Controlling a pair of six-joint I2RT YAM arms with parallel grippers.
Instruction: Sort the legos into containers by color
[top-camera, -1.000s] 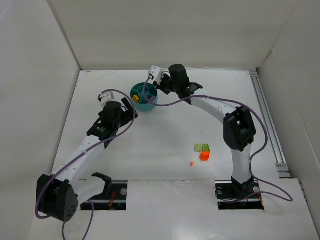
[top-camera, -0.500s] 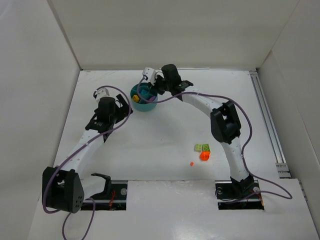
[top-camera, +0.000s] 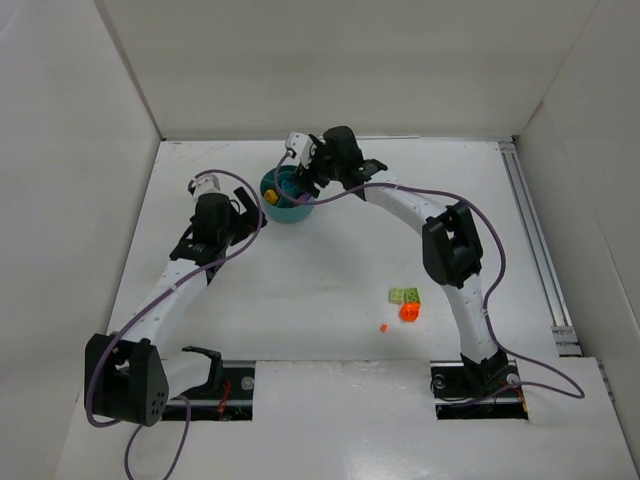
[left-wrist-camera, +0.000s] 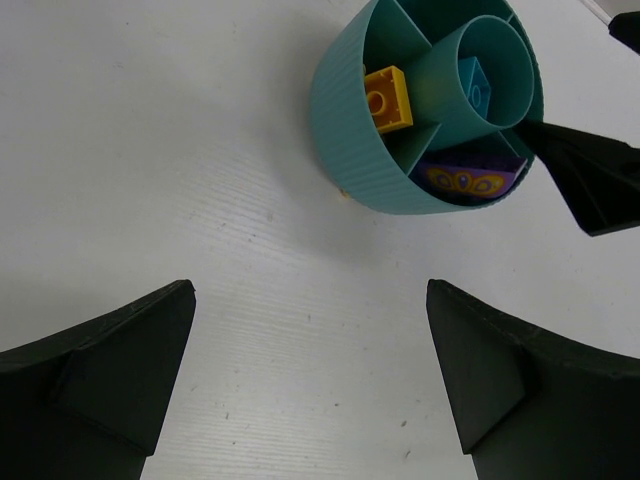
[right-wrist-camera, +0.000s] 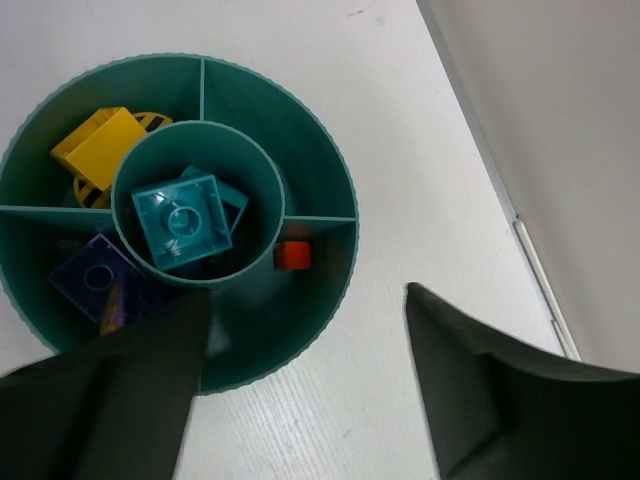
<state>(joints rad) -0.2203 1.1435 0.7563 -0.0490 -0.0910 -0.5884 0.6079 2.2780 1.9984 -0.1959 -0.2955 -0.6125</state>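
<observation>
My left gripper moves back and to the right in the top view next, then down onto the orange brick (top-camera: 409, 312), because it lies loose outside the dish (top-camera: 290, 211).
The round teal dish (top-camera: 290, 211) stands at the back of the table. In the right wrist view its centre cup holds teal legos (right-wrist-camera: 182, 222). Around the cup, a yellow brick (right-wrist-camera: 100, 145), purple pieces (right-wrist-camera: 95, 278) and a small orange piece (right-wrist-camera: 292, 256) lie in separate wedges. My right gripper (right-wrist-camera: 308, 292) hangs open just above the dish's rim, holding nothing. The left gripper (left-wrist-camera: 310, 290) is open over bare table, a short way left of the dish (left-wrist-camera: 350, 130). Lime green bricks (top-camera: 404, 296), an orange brick (top-camera: 409, 312) and a tiny orange bit (top-camera: 383, 327) lie loose on the table.
White walls enclose the table on three sides. A metal rail (top-camera: 535, 240) runs along the right edge. A finger of the right gripper (left-wrist-camera: 590, 180) shows beside the dish in the left wrist view.
My right gripper moved left over the dish and has opened; the small orange piece now lies in a wedge. The left arm drew back to the left, away from the dish.
</observation>
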